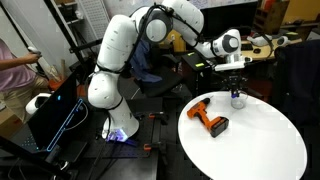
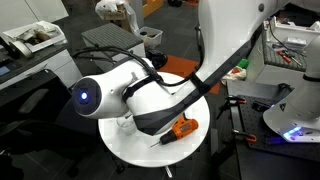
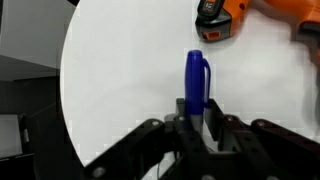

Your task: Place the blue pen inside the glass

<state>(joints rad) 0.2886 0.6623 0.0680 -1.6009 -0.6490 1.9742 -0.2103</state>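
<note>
My gripper carries the pen away from the drill and over the opening of the clear glass (image 1: 238, 99) just below next, before I release the pen.
In the wrist view my gripper (image 3: 197, 118) is shut on the blue pen (image 3: 196, 75), which sticks out from between the fingers over the white table. In an exterior view the gripper (image 1: 236, 82) hangs just above the small clear glass (image 1: 238, 99), which stands at the far side of the round white table (image 1: 260, 145). The pen shows there as a small blue piece between the fingers. The glass shows only in part in the wrist view. In an exterior view the arm hides the gripper, but the glass still shows.
An orange-and-black power drill (image 1: 210, 121) lies on the table beside the glass, and also shows in the wrist view (image 3: 228, 14) and an exterior view (image 2: 182, 127). The table's edge (image 3: 75, 70) curves near. Desks, cables and equipment surround the table.
</note>
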